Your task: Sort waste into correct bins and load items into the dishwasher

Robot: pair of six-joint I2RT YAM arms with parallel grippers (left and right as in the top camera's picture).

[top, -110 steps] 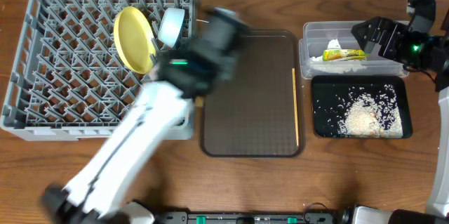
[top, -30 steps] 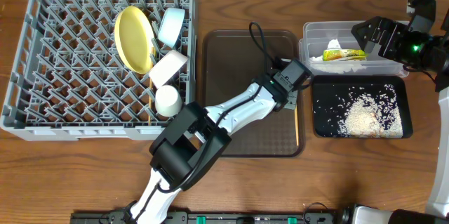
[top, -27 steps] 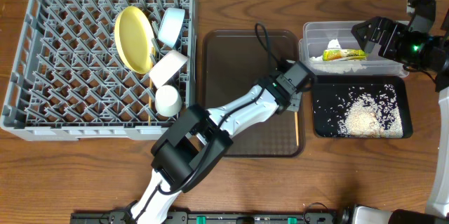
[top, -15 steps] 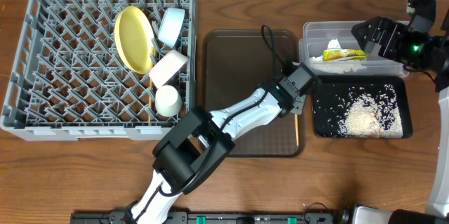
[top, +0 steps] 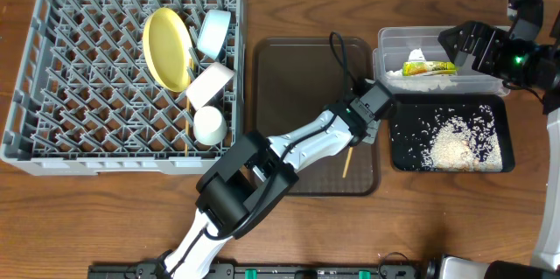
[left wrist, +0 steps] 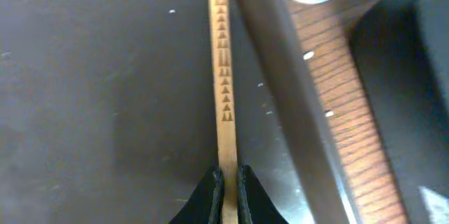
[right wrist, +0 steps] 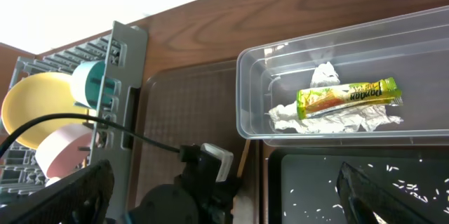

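I will have my left gripper lift the matching stick across, lower it and let go of it next, because the rack spot (top: 180,129) beside the second chopstick is to the gripper's left in the overhead view.
My left gripper (top: 368,127) is shut on a thin wooden chopstick (top: 346,162) at the right edge of the brown serving tray (top: 297,78); the stick hangs tilted over the tray. In the left wrist view the jaws (left wrist: 226,178) pinch the chopstick (left wrist: 221,76). My right gripper (top: 457,45) is open and empty above the clear tub (top: 385,60), which holds the green-and-yellow wrapper (top: 429,68) and white paper. The black tray (top: 398,161) holds rice grains (top: 455,143). The grey dish rack (top: 52,69) holds the yellow plate (top: 166,47), pale blue bowl (top: 213,32), pink bowl (top: 208,85), white cup (top: 208,124) and a second chopstick (top: 187,126).
The right wrist view shows my right gripper (right wrist: 224,175) spread wide, with the wrapper (right wrist: 349,95) in the tub (right wrist: 252,62), the black tray (right wrist: 421,182) below it and the left arm over the brown tray. A strip of wooden table (left wrist: 337,104) separates the brown tray from the black tray.
My left arm reached from the rack across the brown tray to its right edge and closed on the chopstick. The stick, lying straight before, now tilts with its lower end swung left. The right arm stayed still.
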